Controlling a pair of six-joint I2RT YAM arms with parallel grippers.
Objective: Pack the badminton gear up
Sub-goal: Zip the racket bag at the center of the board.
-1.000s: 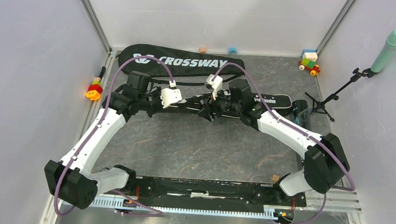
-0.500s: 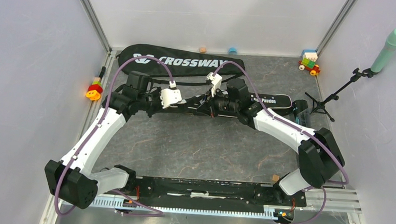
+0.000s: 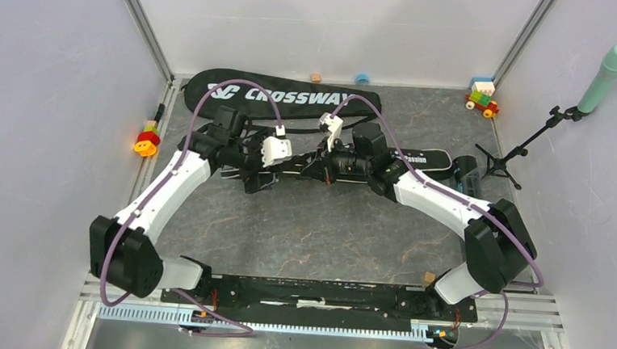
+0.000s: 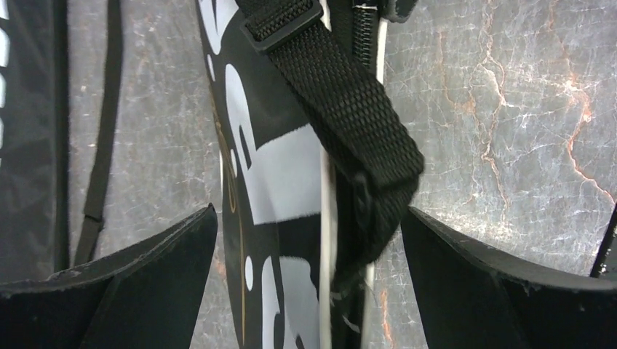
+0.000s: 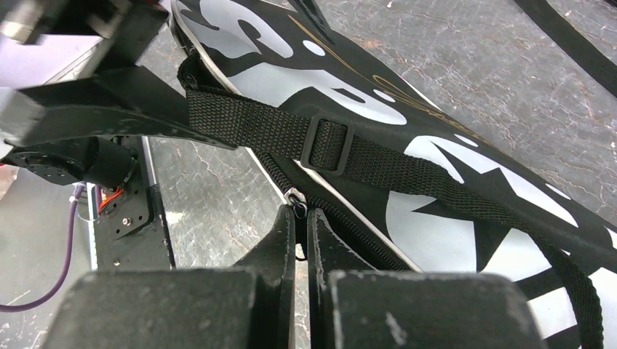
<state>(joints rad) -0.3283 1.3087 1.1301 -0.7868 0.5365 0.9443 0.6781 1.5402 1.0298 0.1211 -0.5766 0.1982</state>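
I will next slide the zipper pull (image 5: 298, 206) in my right gripper along the zipper toward the bag's narrow end, to its right in the top view, and let go.
A black racket bag (image 3: 419, 159) with white lettering lies across the middle of the table. Its end runs between the wide-apart fingers (image 4: 145, 280) of my left gripper (image 4: 309, 291), which is open and straddles the bag (image 4: 280, 167) and its webbing strap (image 4: 349, 109) without pinching them. My right gripper (image 5: 300, 218) is shut on the small metal zipper pull (image 5: 298, 206) at the bag's edge (image 5: 451, 167), just under the strap buckle (image 5: 327, 142). The second bag, lettered CROSSWAY (image 3: 294, 97), lies flat behind both arms. Rackets and shuttlecocks are not visible.
A mint-green microphone (image 3: 611, 72) on a black stand (image 3: 500, 163) is at the right wall, a black tube-like object (image 3: 467, 176) beside it. Toy blocks sit at the back right (image 3: 481, 96), left edge (image 3: 146, 139) and near right (image 3: 427, 276).
My left gripper has opened and shifted right along the bag. My right gripper has closed on the zipper pull and edged slightly left.
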